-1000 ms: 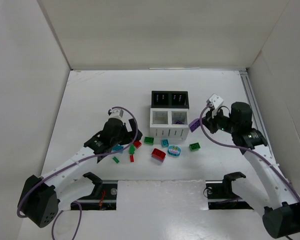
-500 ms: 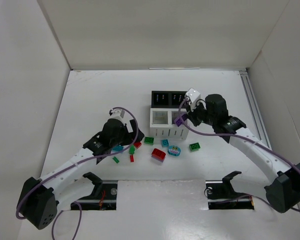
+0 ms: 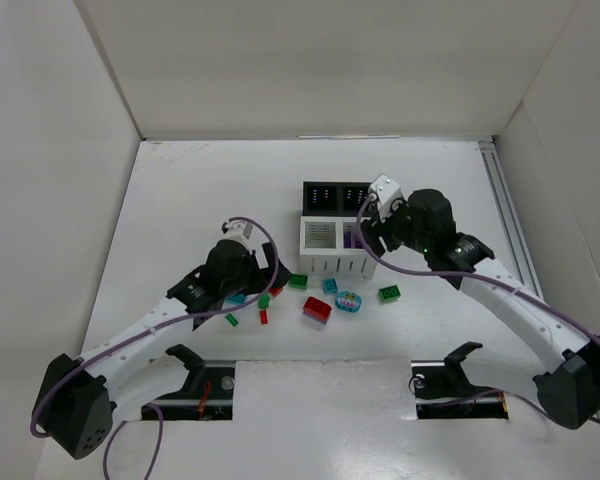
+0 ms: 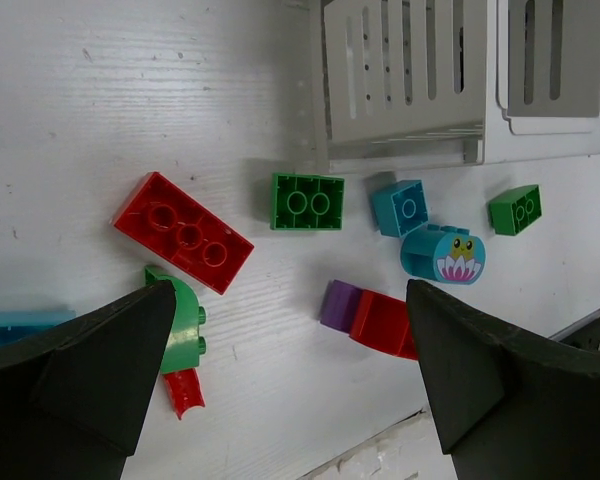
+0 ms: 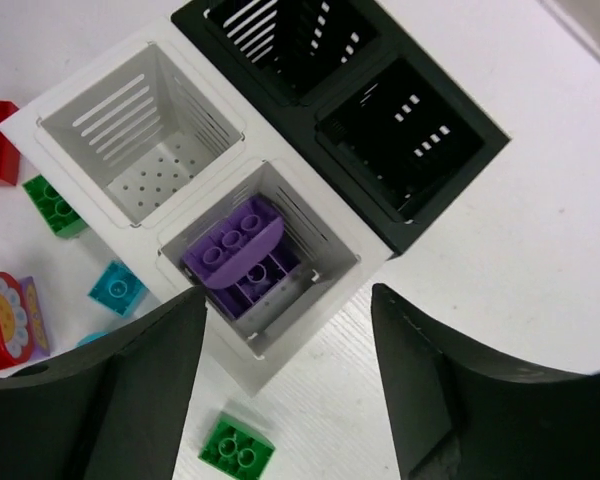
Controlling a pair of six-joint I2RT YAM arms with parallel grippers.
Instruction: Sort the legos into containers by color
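Note:
The red oval piece (image 3: 318, 308) has both its sides clear of other bricks, so I will move my left gripper to the right in the top view and down over it next.
My right gripper (image 5: 285, 330) hangs open above the right white container (image 5: 315, 300). A purple lego (image 5: 235, 245) lies inside it on other purple pieces, clear of the fingers. The left white container (image 5: 110, 110) and the two black containers (image 5: 380, 130) show no bricks. My left gripper (image 4: 288, 300) is open low over the loose legos: a red brick (image 4: 183, 232), a green brick (image 4: 307, 201), a teal brick (image 4: 399, 207), a teal oval piece (image 4: 443, 254) and a red and purple piece (image 4: 380, 322). Nothing sits between its fingers.
A rounded green brick (image 4: 183, 325) and a small red piece (image 4: 184, 391) lie by my left finger. One more green brick (image 5: 236, 450) rests on the table in front of the white containers (image 3: 335, 266). White walls enclose the table on three sides.
My right gripper carried the purple lego over the right white container and opened; the lego now lies inside. The left arm shifted only slightly.

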